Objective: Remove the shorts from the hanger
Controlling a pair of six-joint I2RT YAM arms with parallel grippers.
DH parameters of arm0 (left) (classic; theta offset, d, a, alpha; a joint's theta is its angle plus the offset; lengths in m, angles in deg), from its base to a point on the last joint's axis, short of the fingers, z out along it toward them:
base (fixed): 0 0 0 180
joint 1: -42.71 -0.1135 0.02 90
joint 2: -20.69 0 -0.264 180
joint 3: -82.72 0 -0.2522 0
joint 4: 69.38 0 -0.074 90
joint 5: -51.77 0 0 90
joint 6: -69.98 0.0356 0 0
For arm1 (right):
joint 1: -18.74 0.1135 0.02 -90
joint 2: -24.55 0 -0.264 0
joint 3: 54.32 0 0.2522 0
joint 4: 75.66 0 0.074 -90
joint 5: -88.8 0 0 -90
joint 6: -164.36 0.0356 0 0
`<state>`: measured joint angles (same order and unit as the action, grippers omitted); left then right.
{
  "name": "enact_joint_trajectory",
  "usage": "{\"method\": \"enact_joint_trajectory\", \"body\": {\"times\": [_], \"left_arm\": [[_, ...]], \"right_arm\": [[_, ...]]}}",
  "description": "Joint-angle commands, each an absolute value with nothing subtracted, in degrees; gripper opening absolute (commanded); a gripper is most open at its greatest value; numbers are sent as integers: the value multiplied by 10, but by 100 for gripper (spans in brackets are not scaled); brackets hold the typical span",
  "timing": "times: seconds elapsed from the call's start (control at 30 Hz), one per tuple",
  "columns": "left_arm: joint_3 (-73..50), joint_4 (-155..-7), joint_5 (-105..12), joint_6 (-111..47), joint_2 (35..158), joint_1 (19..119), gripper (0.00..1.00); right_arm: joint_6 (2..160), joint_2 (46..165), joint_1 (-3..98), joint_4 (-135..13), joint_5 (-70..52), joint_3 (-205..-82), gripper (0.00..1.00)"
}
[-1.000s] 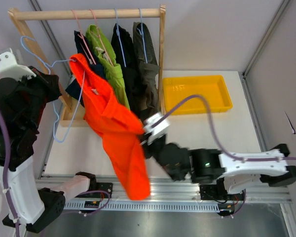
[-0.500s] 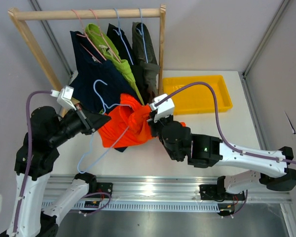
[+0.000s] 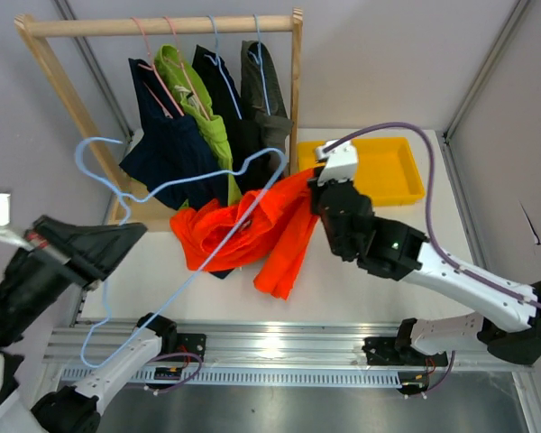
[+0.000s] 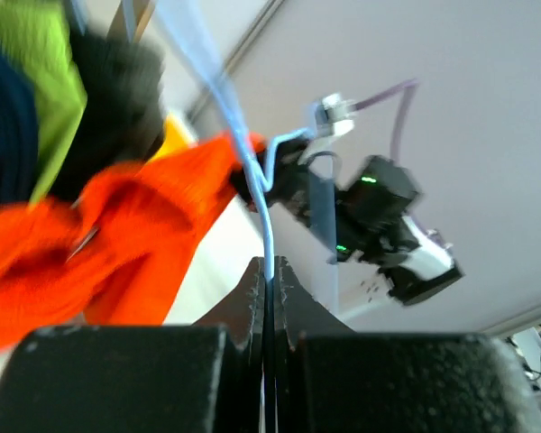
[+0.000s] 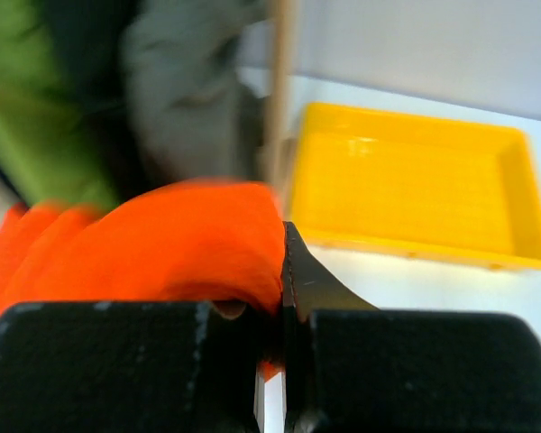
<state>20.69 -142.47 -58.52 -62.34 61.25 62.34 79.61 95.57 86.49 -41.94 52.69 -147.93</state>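
Observation:
The yellow tray is empty beside the shorts, so I will lift my right gripper, carry the orange shorts over the tray [image 3: 379, 149] [image 5: 406, 185], and lower them to release them.
The bright orange shorts [image 3: 243, 230] are stretched out low over the table in front of the rack. My right gripper [image 3: 317, 197] is shut on their right end, next to the yellow tray; the pinched fabric [image 5: 162, 244] shows at my right gripper [image 5: 278, 271] in the right wrist view. My left gripper [image 3: 137, 233] is shut on the light blue wire hanger [image 3: 207, 176], whose wire [image 4: 252, 171] runs out from between the closed jaws of my left gripper [image 4: 269, 275]. The wire crosses over the orange shorts [image 4: 99, 244]. The navy [image 3: 167, 135], lime green [image 3: 198, 104], black [image 3: 224, 95] and olive-grey [image 3: 266, 99] shorts hang on the rack.
The wooden rack [image 3: 162, 24] stands at the back left, its right post beside the yellow tray [image 3: 392, 194]. The tray also shows in the right wrist view [image 5: 415, 189]. Grey walls close in the table at the back and right.
My left arm has pulled back to the near left, lifting the hanger away. My right gripper has moved back and right toward the tray, dragging the orange shorts out long.

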Motion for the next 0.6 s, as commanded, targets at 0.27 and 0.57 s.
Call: {"method": "enact_joint_trajectory", "body": {"times": [0.27,0.57], "left_arm": [[253,-1385,-344,-505,616,631,0],[349,-1368,-214,-390,717,631,0]], "right_arm": [[642,924,750,-427,533,-1751,0],[562,1122,640,-413,438,-2057,0]]}}
